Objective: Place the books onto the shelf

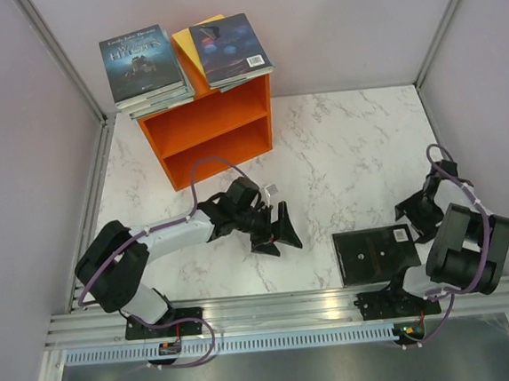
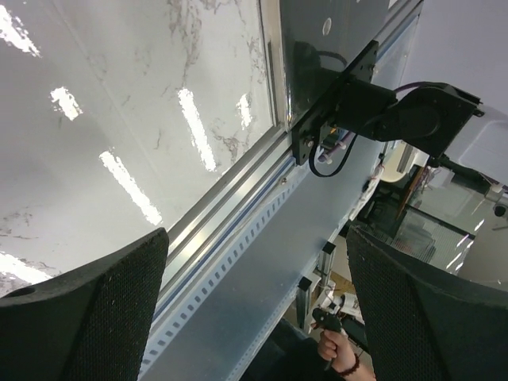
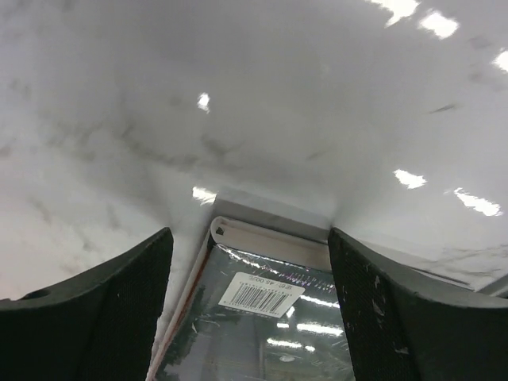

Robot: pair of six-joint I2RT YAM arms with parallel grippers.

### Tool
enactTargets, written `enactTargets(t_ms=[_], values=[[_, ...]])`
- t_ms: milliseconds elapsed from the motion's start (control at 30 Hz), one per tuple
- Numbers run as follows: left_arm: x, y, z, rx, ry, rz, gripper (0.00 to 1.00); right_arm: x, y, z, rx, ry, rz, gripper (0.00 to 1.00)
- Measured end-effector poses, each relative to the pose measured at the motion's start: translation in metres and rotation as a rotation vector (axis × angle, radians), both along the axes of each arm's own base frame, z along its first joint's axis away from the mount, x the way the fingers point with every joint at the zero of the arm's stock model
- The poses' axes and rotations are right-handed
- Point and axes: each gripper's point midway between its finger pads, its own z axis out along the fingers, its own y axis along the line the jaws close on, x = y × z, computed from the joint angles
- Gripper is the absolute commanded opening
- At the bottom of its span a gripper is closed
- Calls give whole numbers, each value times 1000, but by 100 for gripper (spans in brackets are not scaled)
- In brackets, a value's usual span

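The black book lies flat and low, so my left gripper will next move its open fingers down to close over the black book's long edge [image 1: 368, 230].
The orange shelf [image 1: 209, 128] stands at the back left with its open front facing the arms. A stack of books [image 1: 144, 66] lies on its top. Beside the stack, a dark blue book [image 1: 233, 50] rests on a yellow one [image 1: 190, 43]. A black book [image 1: 376, 253] with a barcode sticker lies flat on the table near the right arm's base. My right gripper [image 1: 415, 219] hangs open at its far right corner, and the book's end [image 3: 262, 317] shows just below the gap of that gripper [image 3: 250, 234]. My left gripper [image 1: 276, 233] is open and empty at mid-table.
The marble table top [image 1: 350, 155] is walled by grey panels on three sides. An aluminium rail [image 1: 283, 308] carrying both arm bases runs along the near edge. In the left wrist view the left gripper [image 2: 255, 238] looks over that rail [image 2: 238, 214] toward the right arm's base [image 2: 349, 111].
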Motion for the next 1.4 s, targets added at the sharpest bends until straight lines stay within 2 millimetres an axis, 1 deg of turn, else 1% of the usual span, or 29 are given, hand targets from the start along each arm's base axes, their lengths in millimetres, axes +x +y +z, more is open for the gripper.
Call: enactTargets(t_ms=[67, 133, 200, 233, 267, 300, 333, 367, 400, 433, 467, 500, 567, 633, 667, 700, 733, 767, 800, 833, 867, 900, 1000, 1067, 1100, 1133, 1167, 1267, 1400], values=[[0, 3, -4, 12, 3, 9, 94, 8, 21, 1, 9, -29, 56, 82], [2, 6, -7, 22, 7, 20, 94, 22, 52, 3, 39, -86, 131, 81], [7, 9, -9, 28, 10, 38, 94, 47, 97, 8, 126, -192, 192, 81], [10, 12, -10, 33, 12, 51, 94, 62, 126, 12, 193, -260, 236, 82], [15, 15, -10, 37, 13, 67, 94, 73, 158, 15, 259, -312, 285, 82], [18, 18, -10, 42, 13, 81, 94, 80, 183, 17, 311, -348, 332, 82], [23, 23, -10, 50, 11, 99, 94, 87, 214, 22, 375, -387, 391, 82], [28, 28, -10, 59, 3, 118, 94, 90, 243, 26, 440, -405, 446, 82], [33, 33, -10, 63, -6, 129, 94, 90, 266, 28, 487, -408, 496, 82], [37, 37, -10, 72, -17, 141, 94, 89, 282, 30, 520, -408, 538, 82], [40, 41, -13, 85, -25, 150, 94, 87, 291, 32, 541, -403, 564, 82], [42, 46, -15, 101, -28, 152, 94, 88, 291, 35, 538, -401, 574, 82], [41, 51, -21, 132, -32, 146, 94, 99, 277, 44, 501, -411, 567, 82], [39, 54, -27, 152, -30, 134, 94, 114, 250, 54, 424, -420, 553, 83], [38, 55, -30, 162, -26, 129, 94, 122, 233, 61, 382, -429, 543, 83], [37, 56, -33, 172, -21, 124, 94, 126, 220, 66, 335, -433, 551, 83], [36, 57, -36, 180, -15, 121, 94, 130, 198, 70, 286, -435, 528, 83], [35, 57, -38, 184, -13, 118, 94, 129, 183, 72, 248, -428, 521, 83], [35, 58, -40, 187, -10, 118, 94, 124, 173, 72, 223, -413, 517, 83], [33, 59, -42, 190, -7, 117, 94, 116, 164, 70, 203, -389, 519, 82], [32, 60, -44, 194, -3, 116, 94, 106, 161, 67, 200, -365, 529, 82], [31, 61, -46, 197, 1, 114, 94, 94, 160, 63, 203, -344, 546, 82], [28, 59, -54, 201, 9, 104, 94, 50, 166, 41, 255, -258, 586, 82], [25, 54, -60, 190, 7, 87, 94, 13, 171, 24, 310, -193, 599, 83], [24, 51, -64, 186, 7, 77, 94, -3, 173, 18, 336, -173, 601, 83], [20, 48, -67, 180, 13, 63, 94, -17, 179, 18, 377, -167, 600, 83], [16, 43, -68, 164, 23, 49, 94, -23, 181, 19, 391, -182, 606, 83], [11, 30, -67, 121, 19, 23, 94, -35, 192, 20, 448, -241, 617, 83], [2, 12, -65, 36, 48, -12, 94, -45, 215, 21, 598, -314, 598, 82]])
